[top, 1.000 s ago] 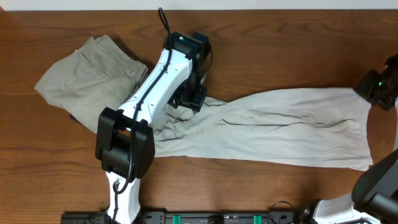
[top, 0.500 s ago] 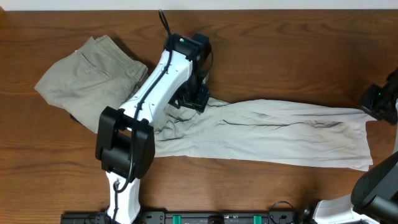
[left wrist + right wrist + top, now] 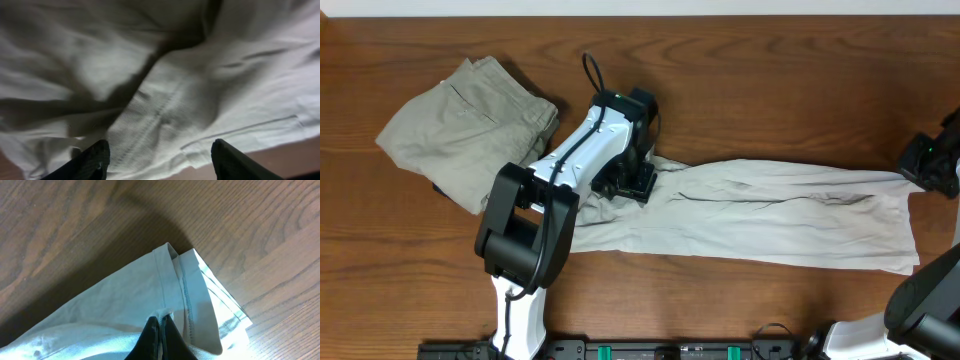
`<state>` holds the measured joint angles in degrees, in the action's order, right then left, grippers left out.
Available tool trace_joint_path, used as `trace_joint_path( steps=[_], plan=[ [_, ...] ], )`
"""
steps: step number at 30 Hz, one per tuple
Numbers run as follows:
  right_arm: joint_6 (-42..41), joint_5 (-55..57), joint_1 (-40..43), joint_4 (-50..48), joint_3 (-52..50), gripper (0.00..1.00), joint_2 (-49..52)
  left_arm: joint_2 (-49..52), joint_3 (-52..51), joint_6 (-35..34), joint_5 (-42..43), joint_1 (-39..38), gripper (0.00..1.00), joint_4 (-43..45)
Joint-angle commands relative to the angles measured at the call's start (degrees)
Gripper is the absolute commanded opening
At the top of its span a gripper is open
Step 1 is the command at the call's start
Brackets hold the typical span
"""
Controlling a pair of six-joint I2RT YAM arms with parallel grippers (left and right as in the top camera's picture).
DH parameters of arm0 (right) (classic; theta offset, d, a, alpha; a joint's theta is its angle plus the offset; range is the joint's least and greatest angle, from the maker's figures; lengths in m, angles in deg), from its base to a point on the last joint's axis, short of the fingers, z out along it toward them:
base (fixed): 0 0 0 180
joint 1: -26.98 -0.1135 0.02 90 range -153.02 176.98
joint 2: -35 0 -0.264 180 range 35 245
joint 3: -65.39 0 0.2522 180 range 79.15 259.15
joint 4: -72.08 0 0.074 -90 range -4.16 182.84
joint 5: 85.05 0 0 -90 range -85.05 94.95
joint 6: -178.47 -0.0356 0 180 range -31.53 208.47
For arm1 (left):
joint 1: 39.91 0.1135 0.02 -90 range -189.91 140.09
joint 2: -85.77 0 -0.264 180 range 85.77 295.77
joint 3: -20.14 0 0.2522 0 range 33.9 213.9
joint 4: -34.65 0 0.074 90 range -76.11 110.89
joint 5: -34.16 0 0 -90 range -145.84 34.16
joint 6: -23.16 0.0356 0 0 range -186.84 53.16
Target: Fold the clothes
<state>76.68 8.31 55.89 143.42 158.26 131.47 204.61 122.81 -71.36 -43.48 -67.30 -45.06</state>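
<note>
My right gripper draws back over the trousers' hemmed end [image 3: 904,212] and releases the fold there next, since that flat end lies back of the gripper, toward my base.
The pale off-white trousers lie stretched in a long wrinkled band across the table from centre to right. My left gripper [image 3: 638,178] is at their upper left end. In the left wrist view the jaws [image 3: 160,160] are open wide just above the fabric [image 3: 175,100], holding nothing. My right gripper [image 3: 920,172] is at the pale trousers' far right upper corner. In the right wrist view its jaws [image 3: 161,325] are shut on a fold of the pale trousers' hemmed edge [image 3: 125,300].
Folded khaki-olive trousers [image 3: 460,125] lie at the back left, touching the left arm's side. Bare brown wooden table [image 3: 770,90] shows behind the pale trousers and along the front edge.
My right gripper moved toward the front with the pale trousers' upper right edge, narrowing the band. My left arm shifted slightly lower over the pale trousers' left end.
</note>
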Motion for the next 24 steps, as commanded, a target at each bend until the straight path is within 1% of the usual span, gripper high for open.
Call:
trace_joint_path(
  steps=[1,4,7,9,11,16,19,21,23,24],
  plan=[
    [-1.01,-0.20,-0.04,-0.15,0.24,0.01,-1.33,0.26,-0.28,-0.52,-6.91,0.11,0.64,-0.26],
    [-1.01,-0.15,0.00,-0.22,0.24,0.01,-1.33,0.20,-0.28,-0.83,-12.68,0.11,0.64,-1.31],
    [-1.01,-0.17,0.02,-0.37,0.24,0.01,-1.33,0.20,-0.28,-3.65,-18.25,0.13,0.64,-2.34],
    [-1.01,-0.17,0.02,-0.37,0.24,0.01,-1.33,0.20,-0.28,-3.78,-19.04,0.11,0.64,-2.34],
    [-1.01,-0.17,0.00,-0.37,0.24,0.01,-1.33,0.20,-0.31,-3.76,-16.81,0.11,0.64,-2.29],
    [-1.01,-0.17,0.02,-0.35,0.24,0.01,-1.33,0.24,-1.03,-3.06,-5.66,0.11,0.64,-1.36],
    [-1.01,-0.15,0.07,-0.35,0.24,0.01,-1.33,0.26,-2.99,-3.13,-4.83,0.11,0.64,-0.33],
    [-1.01,-0.15,0.07,-0.39,0.24,0.01,-1.33,0.26,-4.15,-3.15,-4.83,0.13,0.51,-0.33],
    [-1.01,-0.15,0.07,-0.42,0.24,0.01,-1.33,0.26,-4.68,-3.13,-4.85,0.11,0.33,-0.39],
    [-1.01,-0.15,0.07,-0.42,0.24,0.01,-1.33,0.26,-4.68,-3.10,-4.87,0.13,0.21,-0.42]
  ],
)
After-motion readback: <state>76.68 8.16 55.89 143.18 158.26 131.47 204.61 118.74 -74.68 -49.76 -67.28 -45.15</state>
